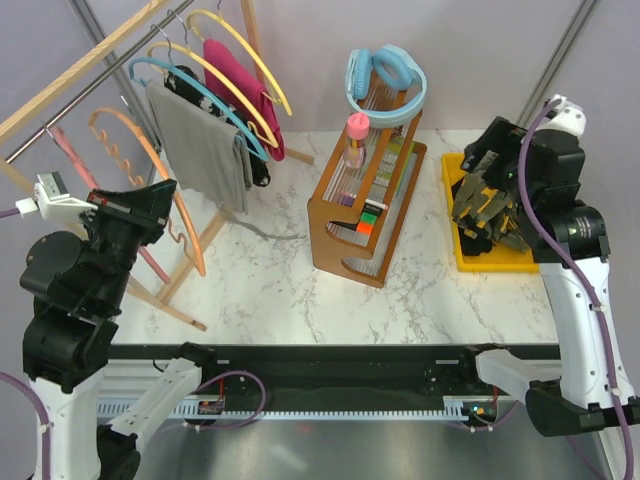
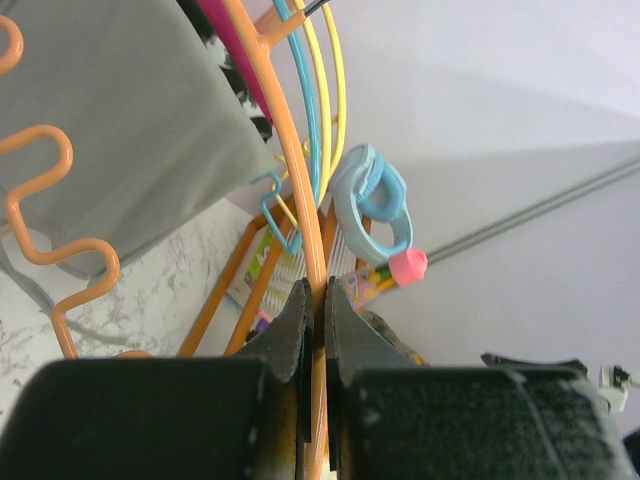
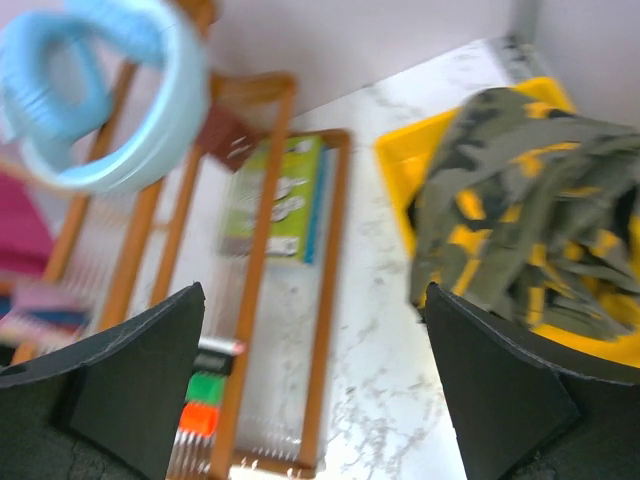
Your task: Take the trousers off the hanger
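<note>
My left gripper should next move the orange hanger it holds outward, toward the clothes bar (image 1: 99,80) beside the grey garment, since the trousers are in the tray.
The camouflage trousers (image 1: 490,225) lie bunched in a yellow tray (image 1: 500,262) at the right; they also show in the right wrist view (image 3: 530,220). My right gripper (image 3: 315,390) is open and empty, just above and left of them (image 1: 472,185). A bit of black cloth (image 1: 262,172) hangs on the rack between the grey and magenta garments (image 1: 235,70). My left gripper (image 2: 318,300) is shut on the thin rod of a bare orange hanger (image 2: 300,180), which also shows in the top view (image 1: 150,150), with the gripper (image 1: 165,192) about midway along it.
A grey garment (image 1: 205,145) hangs on a blue hanger (image 1: 200,85), with yellow hangers (image 1: 250,50) behind it. A wooden rack (image 1: 365,205) with a pink-capped bottle and blue headphones (image 1: 385,80) stands mid-table. The wooden clothes rail (image 1: 70,85) crosses the far left.
</note>
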